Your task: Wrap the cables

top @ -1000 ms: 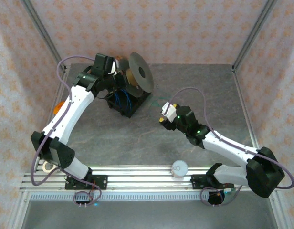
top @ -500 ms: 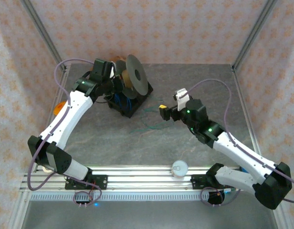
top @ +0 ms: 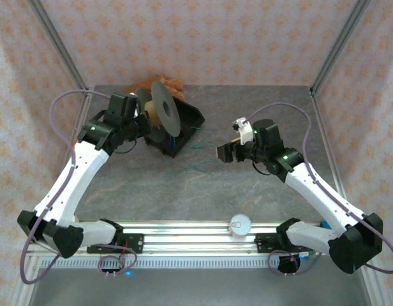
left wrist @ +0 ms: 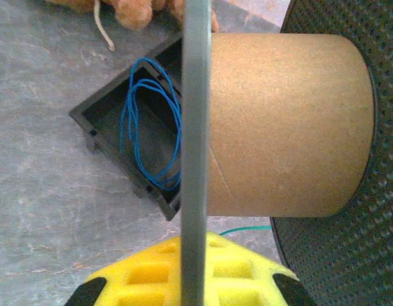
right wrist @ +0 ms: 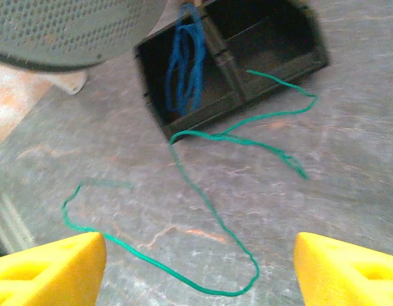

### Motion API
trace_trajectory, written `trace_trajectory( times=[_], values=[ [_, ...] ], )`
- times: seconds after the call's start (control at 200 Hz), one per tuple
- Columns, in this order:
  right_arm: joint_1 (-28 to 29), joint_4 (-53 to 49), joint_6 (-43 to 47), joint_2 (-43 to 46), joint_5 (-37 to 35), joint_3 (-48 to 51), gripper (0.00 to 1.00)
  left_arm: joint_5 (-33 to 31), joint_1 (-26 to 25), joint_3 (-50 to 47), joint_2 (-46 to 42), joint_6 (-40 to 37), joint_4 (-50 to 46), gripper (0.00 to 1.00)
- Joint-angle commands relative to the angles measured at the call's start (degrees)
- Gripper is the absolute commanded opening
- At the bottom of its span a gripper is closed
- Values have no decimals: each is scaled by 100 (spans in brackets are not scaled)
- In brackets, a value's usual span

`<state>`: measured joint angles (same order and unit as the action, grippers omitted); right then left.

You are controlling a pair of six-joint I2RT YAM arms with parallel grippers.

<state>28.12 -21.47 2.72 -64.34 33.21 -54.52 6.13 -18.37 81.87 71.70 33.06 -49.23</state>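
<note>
The left gripper moves back and down next and releases the spool's rim on the bare tabletop by the box's near corner point(top: 165, 171) point(left wrist: 136, 231), as it hangs midair.
A grey spool point(top: 163, 116) with a cardboard core point(left wrist: 286, 124) hangs tilted at the back left. My left gripper point(top: 145, 121) point(left wrist: 196, 258) is shut on its thin grey flange point(left wrist: 196, 127), with yellow fingers point(left wrist: 247, 274) on either side. The blue cable point(left wrist: 148, 127) point(right wrist: 187, 64) lies coiled inside a black box point(top: 187, 121) point(right wrist: 266, 51). Loose loops of the green cable point(top: 206, 164) point(right wrist: 215, 217) lie on the table in front of the box. My right gripper point(top: 227, 152) point(right wrist: 196, 274) hovers open above those loops, touching nothing.
A brown plush toy point(top: 166, 83) point(left wrist: 133, 9) lies behind the box by the back wall. A white roll point(top: 240, 224) sits on the aluminium rail point(top: 184, 233) at the near edge. Cage posts point(top: 56, 44) and patterned walls close in the grey table point(top: 279, 102).
My left arm has swung left with the spool, pulling it off the box. My right gripper has moved up, and its jaws are about as wide as before. The green cable now lies spread out.
</note>
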Motion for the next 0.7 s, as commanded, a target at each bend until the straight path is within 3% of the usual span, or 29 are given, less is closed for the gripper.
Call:
trace_trajectory(
  times=[0.0,0.075,0.15,0.2,0.39,0.556,0.611,0.691],
  values=[
    [5,-322,664,-283,1093,-199,68,-496,12,-37,-291,-50,-187,0],
    [102,-364,1265,-325,1291,-201,65,-509,9,-161,-446,0,-312,0],
    [320,-398,1835,-540,670,-243,65,-452,9,-326,-576,58,-371,0],
    [356,-419,2095,-702,621,-331,65,-428,9,-426,-639,88,-405,0],
    [634,-819,2752,-1574,781,-881,64,-530,5,-632,-763,81,-566,0],
    [779,-370,2849,-1709,1004,-770,64,-548,18,-678,-829,58,-660,0],
    [850,-506,2947,-1916,873,-937,56,-560,18,-712,-841,53,-671,0],
    [897,-718,3065,-2256,857,-1198,36,-539,18,-772,-842,65,-690,0]
  ],
)
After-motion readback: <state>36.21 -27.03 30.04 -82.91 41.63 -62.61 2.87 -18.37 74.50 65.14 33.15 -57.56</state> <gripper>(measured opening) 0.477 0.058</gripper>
